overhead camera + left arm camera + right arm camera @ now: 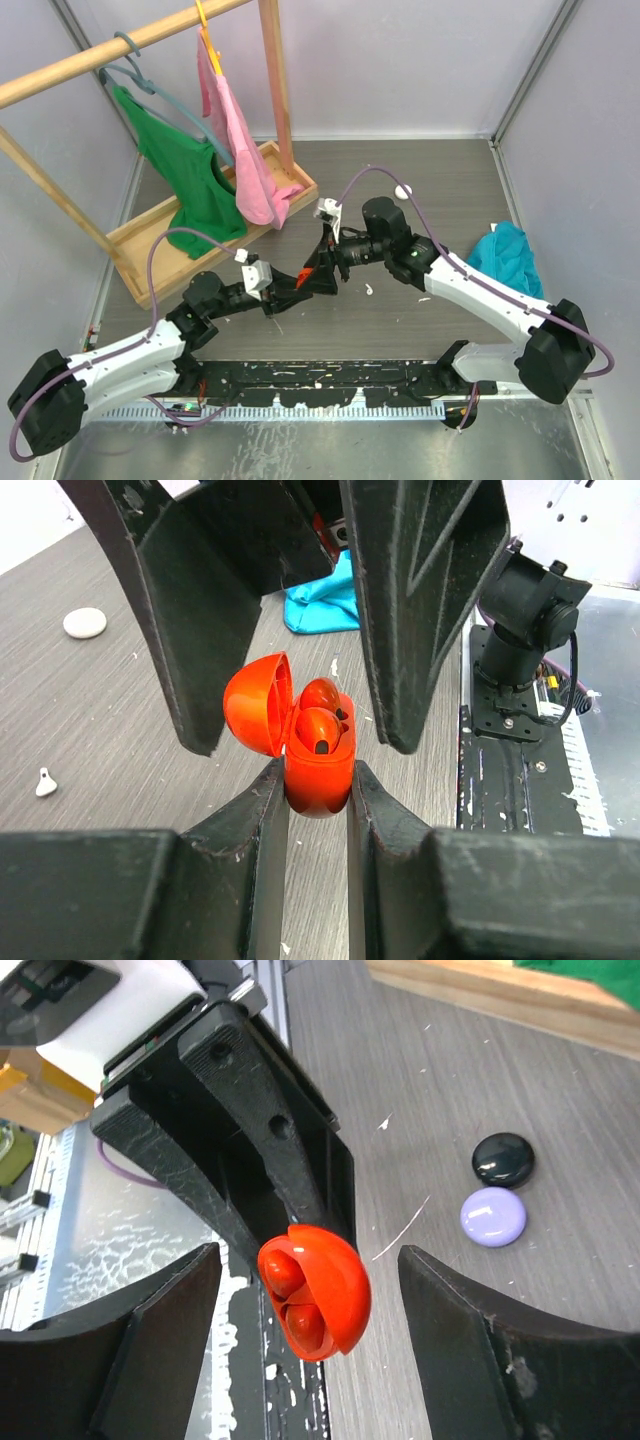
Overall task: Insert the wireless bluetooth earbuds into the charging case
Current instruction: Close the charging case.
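Note:
My left gripper holds the case above the lilac one, with both earbuds seated. Next it needs to tip down, lower and let go of the case on the tabletop by the lilac one.
A red charging case (320,780) hangs above the table, pinched at its base by my left gripper (318,785), which is shut on it. Its lid (258,705) stands open to the back. Two red earbuds (318,725) sit side by side in the case's wells. My right gripper (310,1300) is open, its fingers (200,610) standing on either side of the case (335,1305) without touching it. In the top view both grippers meet at the case (305,280) in the middle of the table. A loose white earbud (44,782) lies on the table just to the right of the grippers' meeting point.
A black round case (503,1158) and a lilac one (493,1216) lie on the table below my left gripper. A white round case (403,191) sits further back. A teal cloth (505,255) is at the right. The wooden clothes rack (215,215) stands at the back left.

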{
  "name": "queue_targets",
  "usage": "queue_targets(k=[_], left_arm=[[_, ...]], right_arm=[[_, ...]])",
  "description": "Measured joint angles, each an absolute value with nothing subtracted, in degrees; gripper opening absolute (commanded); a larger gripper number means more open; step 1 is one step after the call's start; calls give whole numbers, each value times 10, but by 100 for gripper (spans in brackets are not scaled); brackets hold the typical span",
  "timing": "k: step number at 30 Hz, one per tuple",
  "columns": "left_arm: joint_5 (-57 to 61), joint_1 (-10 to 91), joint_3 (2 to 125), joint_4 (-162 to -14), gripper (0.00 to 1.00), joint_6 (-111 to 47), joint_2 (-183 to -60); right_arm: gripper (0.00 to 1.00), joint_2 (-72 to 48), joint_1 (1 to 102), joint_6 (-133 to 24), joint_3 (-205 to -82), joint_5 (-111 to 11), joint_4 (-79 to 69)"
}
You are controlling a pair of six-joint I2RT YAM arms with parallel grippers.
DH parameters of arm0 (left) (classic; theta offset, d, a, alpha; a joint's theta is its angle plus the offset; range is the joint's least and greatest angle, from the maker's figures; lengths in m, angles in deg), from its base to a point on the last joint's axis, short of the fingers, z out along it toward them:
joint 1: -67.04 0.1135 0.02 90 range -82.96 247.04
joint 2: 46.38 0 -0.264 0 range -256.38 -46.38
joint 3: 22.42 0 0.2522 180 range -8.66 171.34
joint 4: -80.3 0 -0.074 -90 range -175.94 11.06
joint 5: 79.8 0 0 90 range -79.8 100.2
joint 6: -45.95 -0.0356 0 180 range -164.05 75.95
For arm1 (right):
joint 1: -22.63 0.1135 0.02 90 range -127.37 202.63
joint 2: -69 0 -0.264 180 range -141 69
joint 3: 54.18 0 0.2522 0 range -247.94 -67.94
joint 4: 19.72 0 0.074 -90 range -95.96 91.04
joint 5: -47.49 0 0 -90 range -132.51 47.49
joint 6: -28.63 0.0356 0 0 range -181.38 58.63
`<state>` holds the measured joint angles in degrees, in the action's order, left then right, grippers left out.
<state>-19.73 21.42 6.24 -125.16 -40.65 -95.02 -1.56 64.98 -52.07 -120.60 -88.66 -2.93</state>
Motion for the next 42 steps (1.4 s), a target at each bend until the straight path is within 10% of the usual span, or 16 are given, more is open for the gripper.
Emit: queue_targets(k=[22, 42], left_arm=[[-134, 214, 62, -1240, 0, -327, -981], [73, 223, 163, -959, 3, -90, -1101]], right_arm=[[77, 16, 647, -569, -1203, -911, 10], [80, 109, 647, -525, -1073, -469, 1]])
